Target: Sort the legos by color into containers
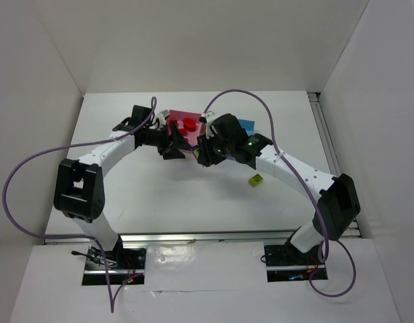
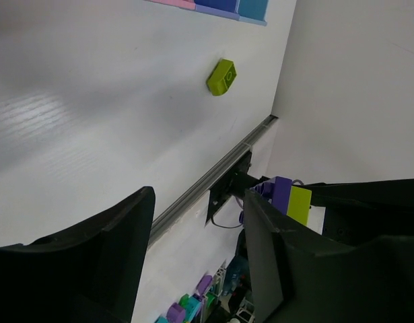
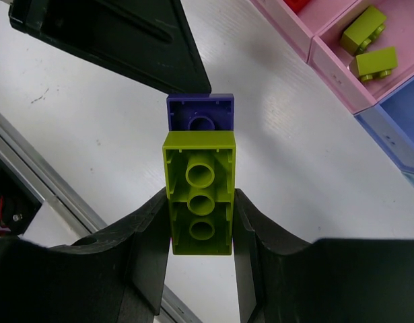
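Note:
My right gripper is to pull away from the purple brick [image 3: 201,113] next and move outward over the narrower pink bin. It will release the yellow-green brick there, because matching bricks lie in that bin.
My right gripper [image 3: 198,202] is shut on a yellow-green brick [image 3: 198,188] with a purple brick [image 3: 201,113] joined to its far end, and holds it above the table. My left gripper [image 2: 198,202] is open; one of its fingers [image 3: 126,33] hangs just beside the purple brick, which peeks out behind that finger [image 2: 282,192]. Both grippers, left [image 1: 174,143] and right [image 1: 201,151], meet in front of the bins. A loose yellow-green lego [image 1: 255,180] lies on the table [image 2: 221,77]. The narrower pink bin [image 3: 341,81] holds two yellow-green bricks [image 3: 365,28]. The wide pink bin [image 1: 173,121] holds red pieces [image 1: 188,124].
A blue bin [image 3: 395,121] sits next to the pink ones, and it also shows in the top view [image 1: 246,125]. White walls enclose the table on three sides. A metal rail [image 2: 207,178] runs along the table's near edge. Purple cables loop from both arms.

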